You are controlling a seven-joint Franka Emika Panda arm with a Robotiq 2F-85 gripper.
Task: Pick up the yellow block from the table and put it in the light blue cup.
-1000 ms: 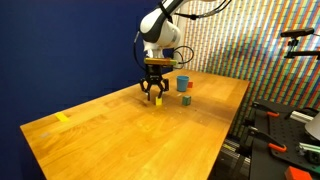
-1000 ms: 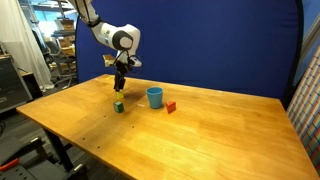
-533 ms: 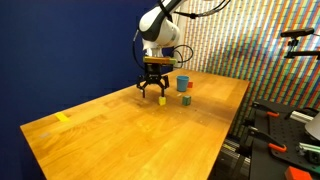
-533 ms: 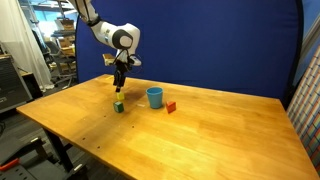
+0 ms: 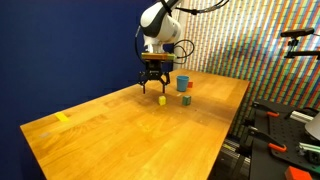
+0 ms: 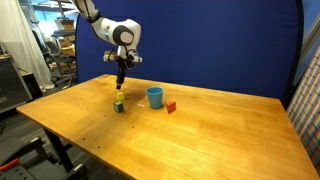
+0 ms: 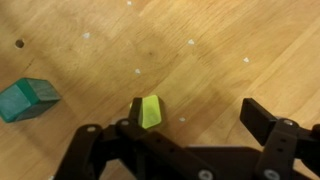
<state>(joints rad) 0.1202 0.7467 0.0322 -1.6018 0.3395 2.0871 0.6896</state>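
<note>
I will next move my gripper to the left in the wrist view and down over the yellow block (image 5: pixel 162 101) (image 7: pixel 150 111), which is below it and closer to one fingertip than the other.
The yellow block (image 7: pixel 150 111) lies on the table (image 5: pixel 120 140), right by the inner side of one of my fingers (image 7: pixel 135 110) in the wrist view. It also shows in both exterior views (image 5: pixel 160 100) (image 6: pixel 119 97). My gripper (image 7: pixel 200 118) hangs just above it (image 5: pixel 153 90) (image 6: pixel 119 86), open, with nothing held. The light blue cup (image 5: pixel 182 84) (image 6: pixel 155 97) stands upright a short way off, apart from the gripper.
A dark green block (image 7: pixel 28 99) (image 6: pixel 119 106) lies close to the yellow one. Beside the cup sits a small red block (image 6: pixel 171 107). A flat yellow tape strip (image 5: pixel 63 117) is stuck near the table's far corner. A blue curtain backs the scene.
The jaws have opened wider by the yellow block, which stays on the table. The gripper has risen a little above it.
</note>
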